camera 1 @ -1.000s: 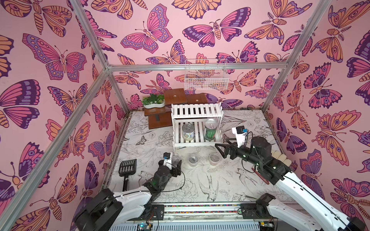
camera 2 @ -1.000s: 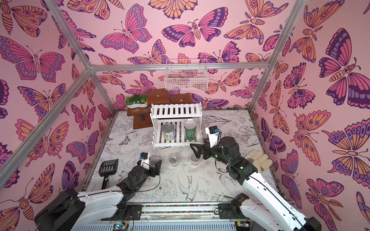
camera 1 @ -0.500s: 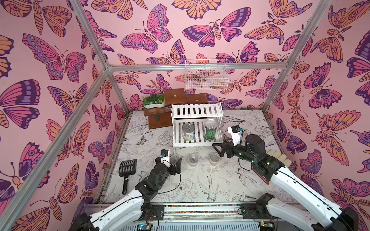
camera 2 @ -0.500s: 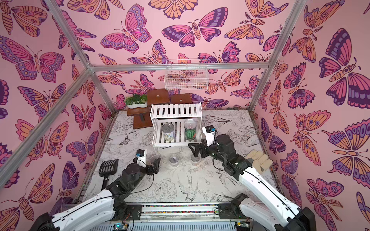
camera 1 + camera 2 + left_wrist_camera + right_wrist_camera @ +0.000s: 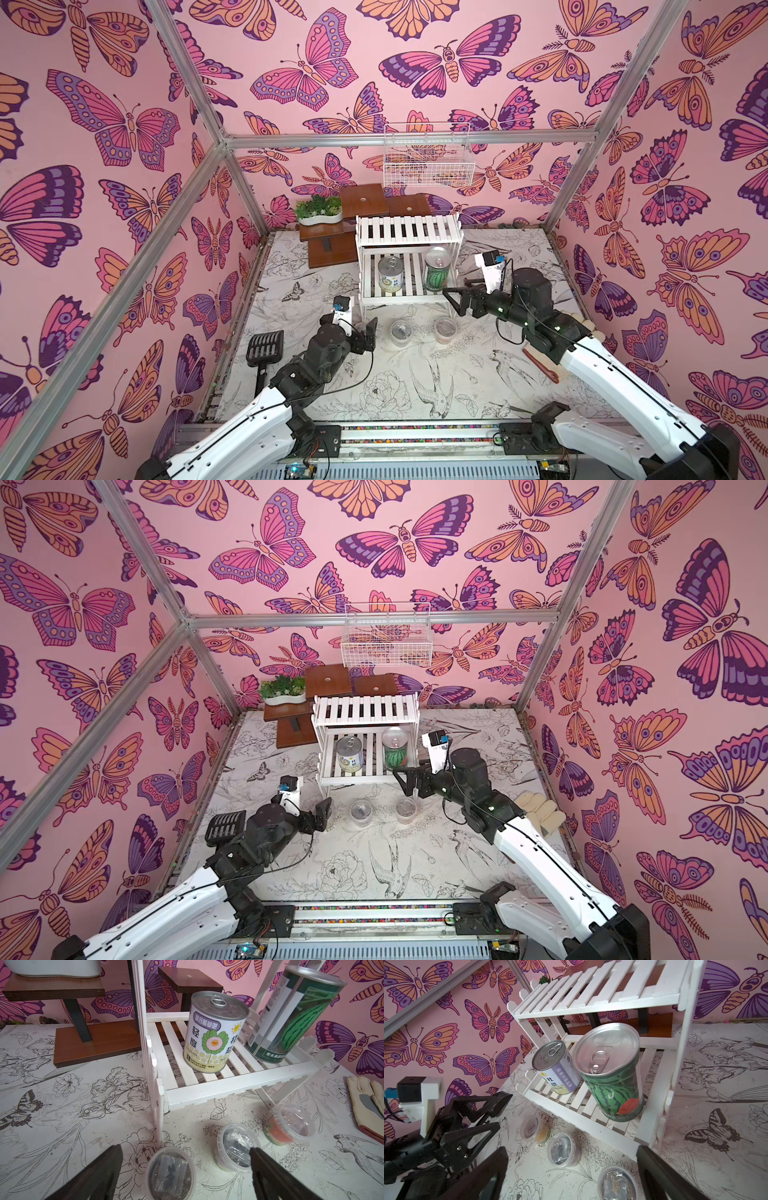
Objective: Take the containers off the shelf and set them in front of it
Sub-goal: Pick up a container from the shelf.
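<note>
The watermelon can still stands on the shelf before the right gripper's open fingers, so the robot's right gripper will next reach outward around the can's upper body (image 5: 436,272) (image 5: 614,1084) and close.
The white slatted shelf (image 5: 409,232) (image 5: 365,712) holds two cans on its lower tier: a pale-labelled can (image 5: 390,277) (image 5: 216,1030) (image 5: 556,1068) and a watermelon-printed can (image 5: 437,271) (image 5: 291,1016) (image 5: 612,1072). Three clear lidded cups stand on the floor in front: a yellow one (image 5: 534,1129) (image 5: 170,1172), a middle one (image 5: 401,332) (image 5: 235,1147) (image 5: 563,1152) and a red-orange one (image 5: 445,329) (image 5: 288,1124) (image 5: 617,1183). My left gripper (image 5: 368,336) (image 5: 184,1149) is open, its jaws standing apart above the yellow cup. My right gripper (image 5: 455,301) (image 5: 572,1150) is open and empty, just right of the shelf's front edge, near the watermelon can.
A brown stepped stand (image 5: 361,203) with a white planter (image 5: 319,216) stands behind the shelf. A white wire basket (image 5: 428,160) hangs on the back wall. A black scoop (image 5: 264,355) lies at the left, and pale gloves (image 5: 538,810) at the right.
My left gripper has opened, let go of the yellow cup on the floor and risen straight up. My right gripper has moved slightly towards the shelf.
</note>
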{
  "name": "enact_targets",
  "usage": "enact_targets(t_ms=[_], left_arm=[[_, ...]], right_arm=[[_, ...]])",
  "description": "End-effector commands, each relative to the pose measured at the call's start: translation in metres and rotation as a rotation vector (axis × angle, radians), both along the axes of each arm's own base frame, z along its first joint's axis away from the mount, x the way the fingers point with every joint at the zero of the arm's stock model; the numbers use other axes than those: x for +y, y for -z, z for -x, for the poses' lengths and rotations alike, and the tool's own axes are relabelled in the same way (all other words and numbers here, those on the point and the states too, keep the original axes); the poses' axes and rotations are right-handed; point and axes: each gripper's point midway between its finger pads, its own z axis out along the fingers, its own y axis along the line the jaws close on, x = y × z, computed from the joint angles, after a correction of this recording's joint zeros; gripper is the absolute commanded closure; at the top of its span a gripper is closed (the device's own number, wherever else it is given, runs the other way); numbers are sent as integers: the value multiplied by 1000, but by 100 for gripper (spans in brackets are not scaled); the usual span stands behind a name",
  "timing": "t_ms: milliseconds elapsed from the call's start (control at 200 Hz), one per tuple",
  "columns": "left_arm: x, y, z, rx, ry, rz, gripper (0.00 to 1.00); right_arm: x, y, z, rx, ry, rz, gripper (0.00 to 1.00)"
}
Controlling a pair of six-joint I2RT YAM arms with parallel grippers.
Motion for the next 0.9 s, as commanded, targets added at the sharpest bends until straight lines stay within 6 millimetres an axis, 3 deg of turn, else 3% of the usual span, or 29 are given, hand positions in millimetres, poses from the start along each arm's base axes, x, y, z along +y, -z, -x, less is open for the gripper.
enact_targets(t_ms=[0, 280, 681, 896], left_arm=[[-2, -12, -3, 9, 19, -22, 0], [-6, -49, -11, 9, 59, -25, 0], [10, -60, -31, 136, 93, 41, 1], [16, -62, -38, 166, 121, 96, 1]], right_arm=[[-6, -3, -1, -6, -3, 20, 1], [-18, -3, -19, -22, 42, 62, 1], [4, -4, -62, -91, 1, 137, 1], [16, 6, -82, -118, -6, 201, 1]])
